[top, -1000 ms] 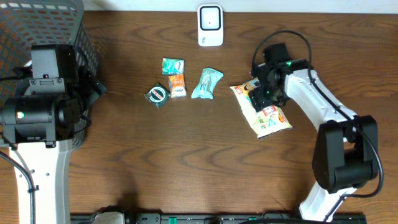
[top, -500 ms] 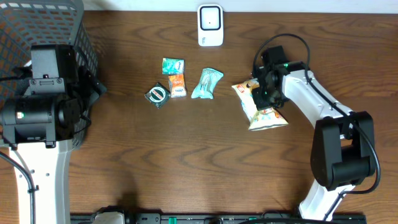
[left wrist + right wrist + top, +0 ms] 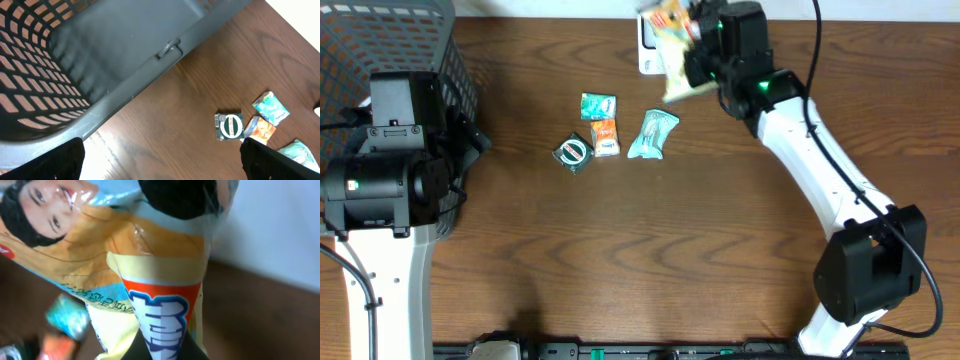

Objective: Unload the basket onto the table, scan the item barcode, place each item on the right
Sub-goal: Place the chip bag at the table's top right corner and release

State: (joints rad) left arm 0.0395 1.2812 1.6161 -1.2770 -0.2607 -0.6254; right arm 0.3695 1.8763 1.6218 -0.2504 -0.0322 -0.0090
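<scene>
The robot's right gripper should next carry the bag to the far wood clear of packets, below it and to its right in the overhead view, then lower the bag and let go of it.
The item, a yellow snack bag [image 3: 672, 42] with a printed face and blue lettering, hangs off the table in my right gripper [image 3: 698, 48], which is shut on it. The bag is held over the white scanner [image 3: 646, 58] at the back centre and covers much of it. In the right wrist view the bag [image 3: 150, 270] fills the frame, pinched between the dark fingers of my right gripper [image 3: 167, 352] at the bottom edge. No barcode shows on it. My left gripper [image 3: 162, 160] stands open over bare wood beside the basket, holding nothing.
A grey mesh basket [image 3: 380, 40] stands at the far left, its wall [image 3: 100, 50] close to my left gripper. Several small packets lie mid-table: teal [image 3: 598, 105], orange [image 3: 606, 137], dark green [image 3: 572, 152] and a pale teal bag [image 3: 653, 135].
My right gripper closed on the snack bag at the right of the table, then lifted it up and left to the scanner at the back. The left arm has not moved.
</scene>
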